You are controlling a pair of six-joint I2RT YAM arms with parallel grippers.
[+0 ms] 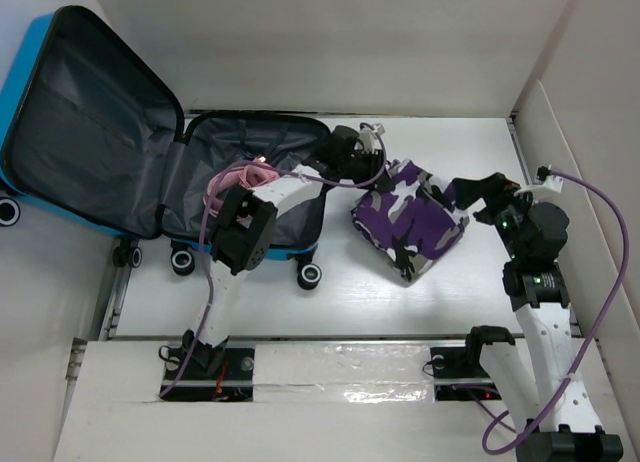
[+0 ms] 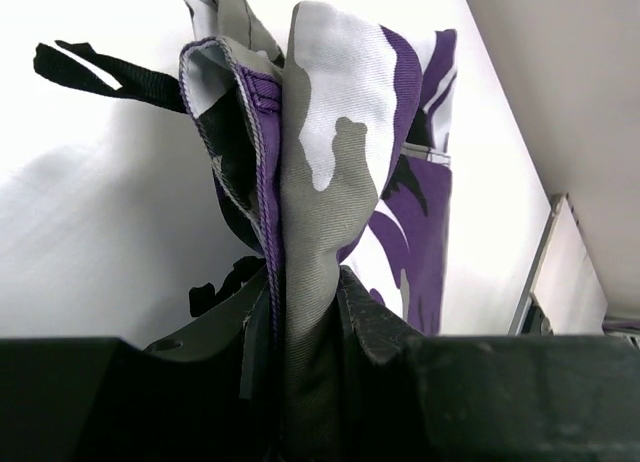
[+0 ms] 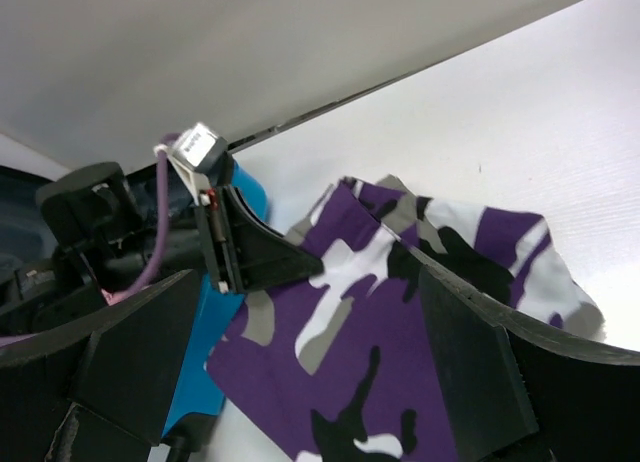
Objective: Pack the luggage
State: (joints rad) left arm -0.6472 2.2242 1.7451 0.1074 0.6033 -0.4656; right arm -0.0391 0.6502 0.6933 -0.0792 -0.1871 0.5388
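The far lining of the luggage's lower half is bare, so next I should lift my left gripper, move the garment to the left in the top view and let it go over that lining.
The luggage (image 1: 90,132) lies open at the left, blue shell with dark grey lining; its lower half (image 1: 215,172) lies flat on the table, its wheels sticking out at the front. A folded purple, white and black camouflage garment (image 1: 410,222) lies right of it. My left gripper (image 1: 372,170) reaches past the suitcase rim and is shut on a raised fold at the garment's left edge (image 2: 330,162); the fold runs down between its fingers (image 2: 375,317). My right gripper (image 1: 462,194) is open at the garment's right edge, its jaws spread wide above the cloth (image 3: 380,332), not touching it that I can see.
White walls enclose the table at the back and right (image 1: 580,132). A black strap (image 2: 100,72) trails off the garment. The left arm's pink cable (image 1: 225,187) hangs over the suitcase. The suitcase's blue edge (image 3: 215,322) shows beside the left gripper's finger (image 3: 260,257).
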